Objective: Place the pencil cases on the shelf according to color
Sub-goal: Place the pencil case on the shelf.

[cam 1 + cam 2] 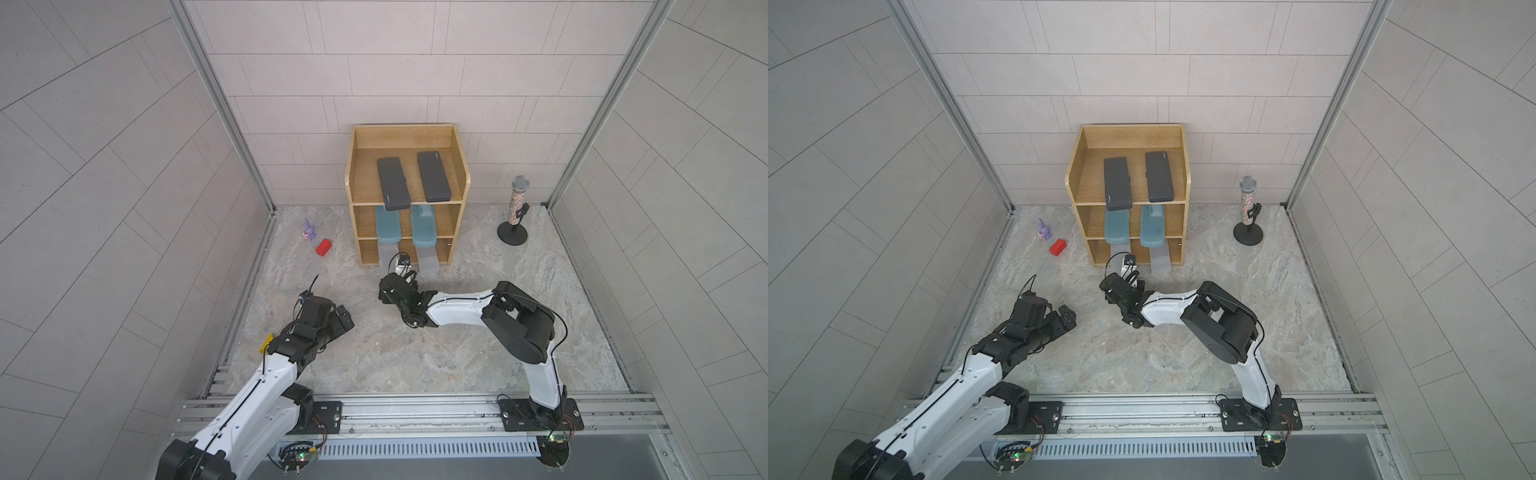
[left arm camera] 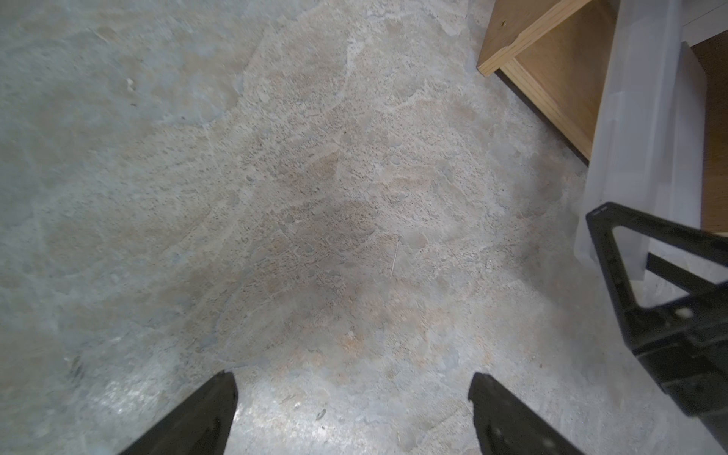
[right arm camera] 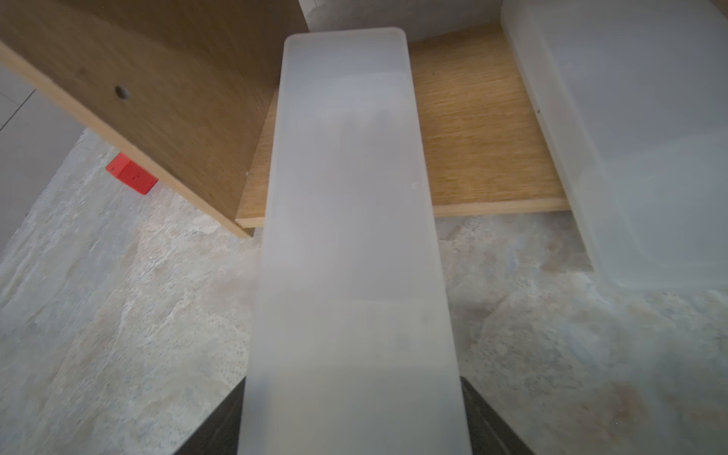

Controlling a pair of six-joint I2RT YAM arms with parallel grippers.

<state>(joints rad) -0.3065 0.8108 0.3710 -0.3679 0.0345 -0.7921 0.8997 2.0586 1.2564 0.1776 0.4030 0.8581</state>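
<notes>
My right gripper should next move outward to the shelf's bottom board point(image 1: 370, 253) point(image 3: 478, 144) and let go of the case there, because the other frosted grey case is on that board too.
In both top views the wooden shelf point(image 1: 351, 174) point(image 1: 1073, 178) stands against the back wall. Two black pencil cases point(image 1: 392, 183) point(image 1: 433, 176) lie on its top level and two teal ones point(image 1: 387, 228) point(image 1: 423, 230) on the middle level. A frosted grey case point(image 1: 428, 259) point(image 3: 630, 138) sticks out of the bottom level. My right gripper point(image 1: 395, 271) point(image 3: 352, 394) is shut on the other frosted grey case point(image 3: 346, 197), whose far end reaches over the bottom board beside the shelf's side wall. My left gripper point(image 1: 345, 318) point(image 2: 352, 390) hangs open over bare floor.
A red block point(image 1: 324, 247) point(image 3: 132, 179) and a small purple toy point(image 1: 308, 231) lie left of the shelf. A microphone on a round stand point(image 1: 515, 212) is at the back right. Tiled walls close in three sides.
</notes>
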